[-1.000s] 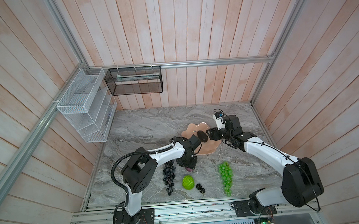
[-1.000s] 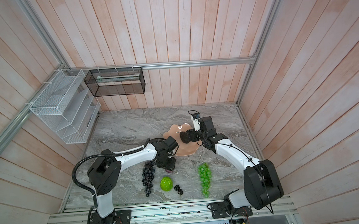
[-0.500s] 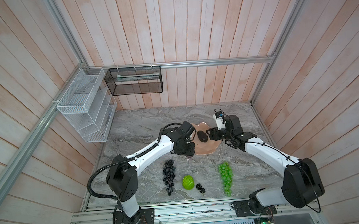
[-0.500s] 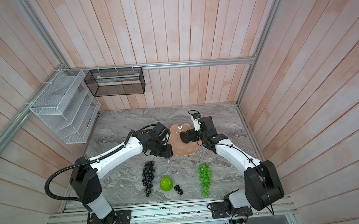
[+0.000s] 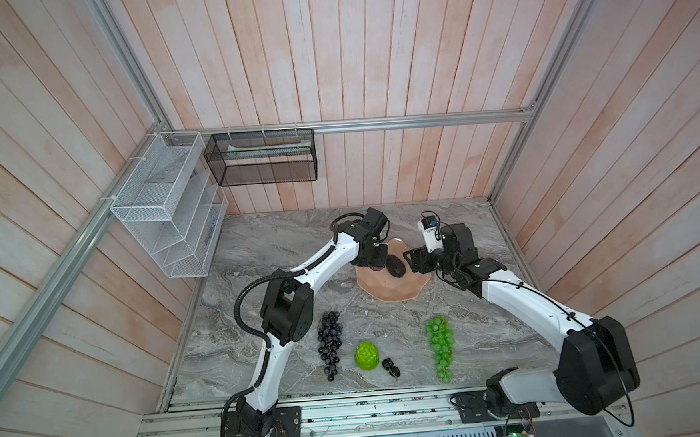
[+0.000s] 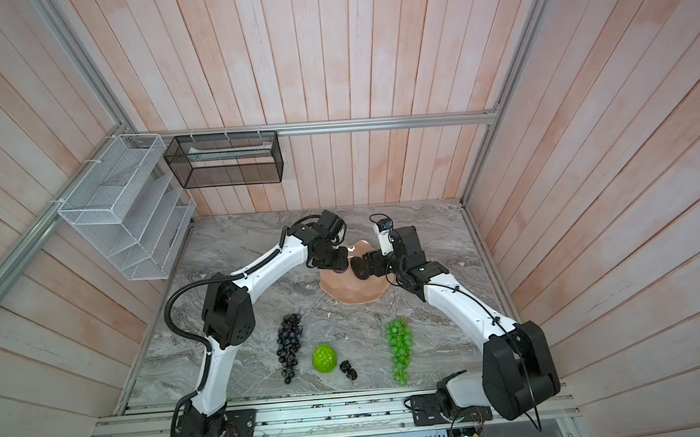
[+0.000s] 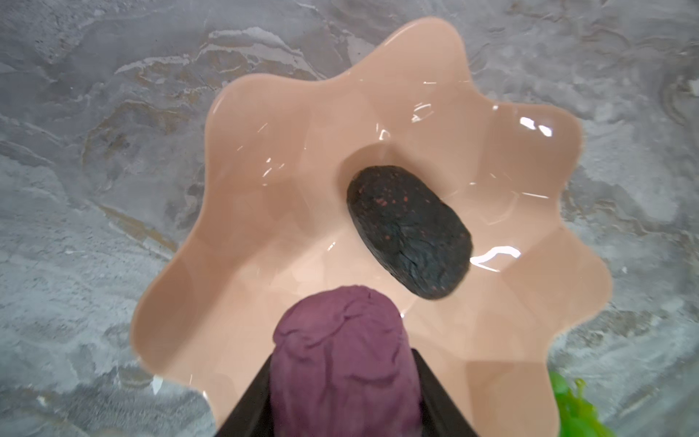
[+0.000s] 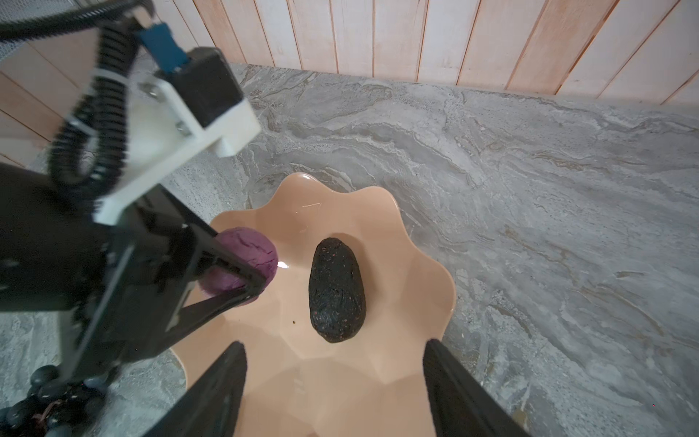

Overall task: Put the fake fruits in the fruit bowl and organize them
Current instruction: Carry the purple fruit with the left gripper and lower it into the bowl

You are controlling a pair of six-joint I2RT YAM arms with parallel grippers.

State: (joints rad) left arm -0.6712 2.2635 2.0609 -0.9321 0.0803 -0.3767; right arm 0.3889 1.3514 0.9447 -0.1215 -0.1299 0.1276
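Note:
The bowl's bare bottom beside the dark bumpy oval is below my left gripper. I will lower the gripper into the bowl [image 5: 390,294] next and let go of the purple round fruit.
The salmon-pink fruit bowl [image 5: 390,294] [image 7: 264,125] [image 8: 435,287] stands mid-table, with the dark bumpy oval [image 5: 395,265] [image 7: 410,234] [image 8: 336,289] lying inside. My left gripper [image 5: 374,261] [image 7: 342,378] is shut on the purple round fruit [image 7: 346,352] [image 8: 246,257] and holds it over the bowl's left part. My right gripper [image 5: 411,261] [image 8: 334,352] hovers open and empty at the bowl's right rim. On the table near the front lie the black-purple grape bunch [image 5: 330,343], the lime-green lumpy fruit [image 5: 367,355], the tiny black cluster [image 5: 390,367] and the green grape bunch [image 5: 440,345].
A white wire rack [image 5: 165,214] hangs on the left wall and a black mesh basket [image 5: 261,162] on the back wall. Wooden walls close in the marble table on three sides. A metal rail [image 5: 351,411] runs along the front.
My left arm has carried the purple fruit from the table in front of the bowl up and back, over the bowl. The right arm has stayed still.

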